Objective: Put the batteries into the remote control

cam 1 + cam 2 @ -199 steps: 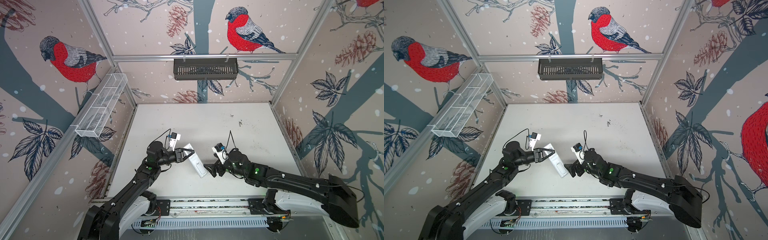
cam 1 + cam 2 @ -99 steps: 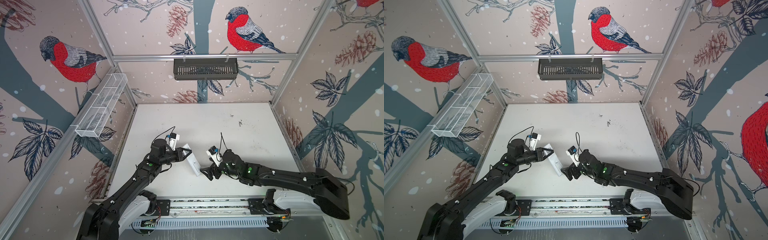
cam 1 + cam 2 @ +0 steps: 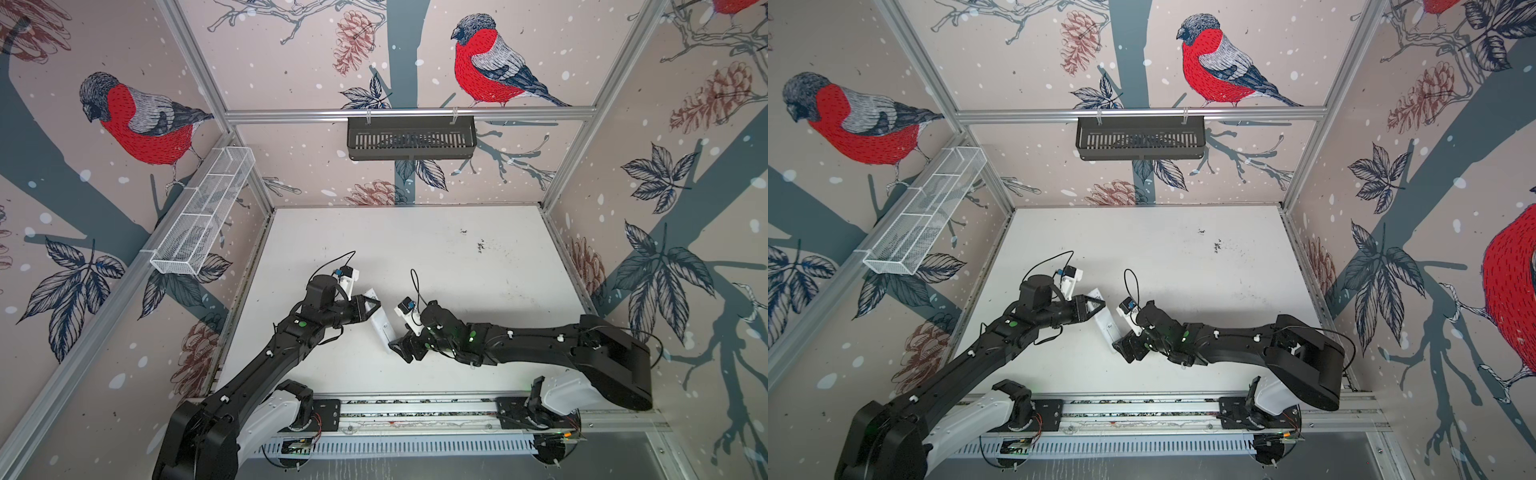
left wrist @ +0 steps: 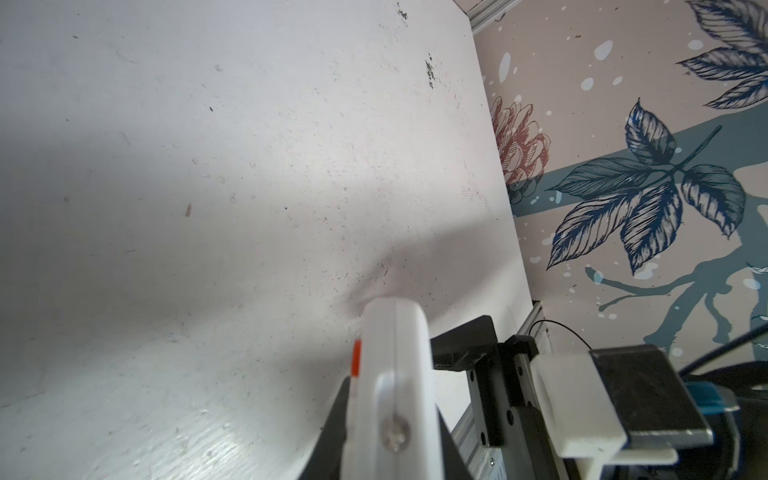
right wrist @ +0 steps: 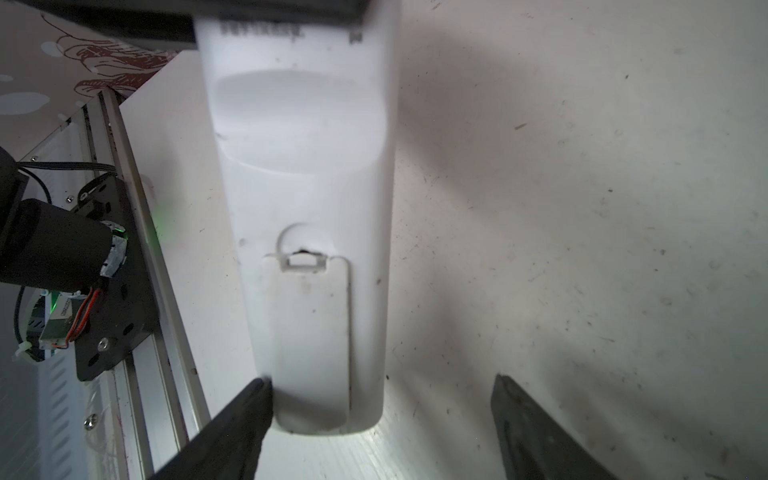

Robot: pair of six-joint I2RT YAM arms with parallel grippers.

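The white remote control [image 3: 382, 329] is still hanging tilted in the air, so my left gripper will bring it down onto the bare tabletop beneath it and open to release it.
The white remote control [image 3: 382, 329] [image 3: 1107, 329] hangs tilted above the table, with my left gripper [image 3: 369, 310] [image 3: 1093, 308] shut on its upper end. The left wrist view shows it edge-on [image 4: 395, 365] between the dark fingers [image 4: 337, 419], an orange button on one side. My right gripper [image 3: 400, 347] [image 3: 1124, 350] is open at the remote's lower end. In the right wrist view the plain back [image 5: 307, 124] faces the camera and the battery cover [image 5: 309, 332] sits shut. One finger [image 5: 249, 407] touches the remote's corner; its partner [image 5: 523, 424] stands well apart. The batteries are out of view.
A black slotted basket [image 3: 411, 137] hangs on the back rail and a white wire basket [image 3: 203, 216] on the left wall. An aluminium rail [image 3: 415, 409] with both arm bases runs along the table's front edge. Patterned walls close in the white table [image 3: 436, 257].
My right gripper has moved left to the remote's lower end and its jaws have narrowed a little. The left gripper has kept hold of the remote and shifted slightly.
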